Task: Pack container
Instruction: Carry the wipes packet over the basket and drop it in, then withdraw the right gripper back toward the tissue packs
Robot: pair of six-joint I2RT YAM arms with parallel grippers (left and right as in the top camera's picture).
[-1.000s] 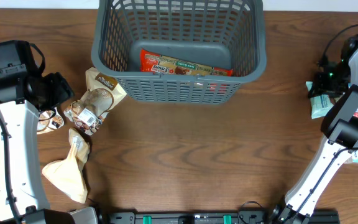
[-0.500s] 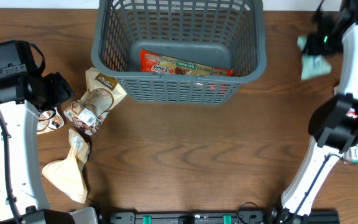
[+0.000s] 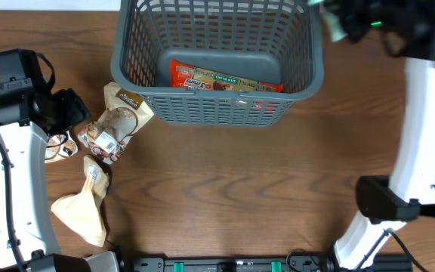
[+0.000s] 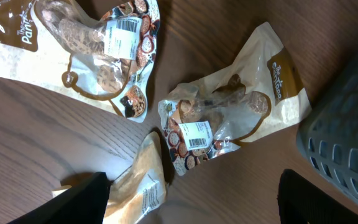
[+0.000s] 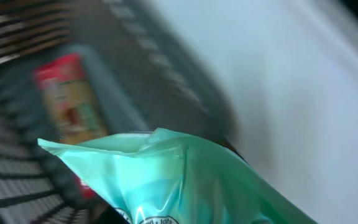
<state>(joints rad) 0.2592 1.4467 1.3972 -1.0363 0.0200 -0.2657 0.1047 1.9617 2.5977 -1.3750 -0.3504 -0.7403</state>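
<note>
The green packet [image 3: 337, 29] still hangs outside the container, so I will move my right gripper left in the overhead view next, over the red spaghetti packet [image 3: 225, 79], and let go there.
The dark grey slotted container [image 3: 217, 106] stands at the back middle, with a red snack packet [image 3: 225, 79] on its floor. My right gripper [image 3: 351, 21] is shut on a mint green packet [image 3: 337, 29] and holds it in the air at the container's back right corner. In the blurred right wrist view the green packet [image 5: 185, 180] fills the lower part, with the container [image 5: 17, 180] and the red packet [image 5: 73, 106] behind it. My left gripper [image 4: 191, 214] is open and empty above several cream and brown snack packets [image 4: 229, 118].
The cream and brown packets lie left of the container: one [image 3: 123, 109] against its front left corner, another partly hidden [image 3: 60, 148] under my left arm, and a pale one [image 3: 81, 205] nearer the front. The container's corner [image 4: 347, 149] shows in the left wrist view.
My right arm has lifted the green packet off the table's right side and swung it back and left to the container's back right corner. The left arm has not moved.
</note>
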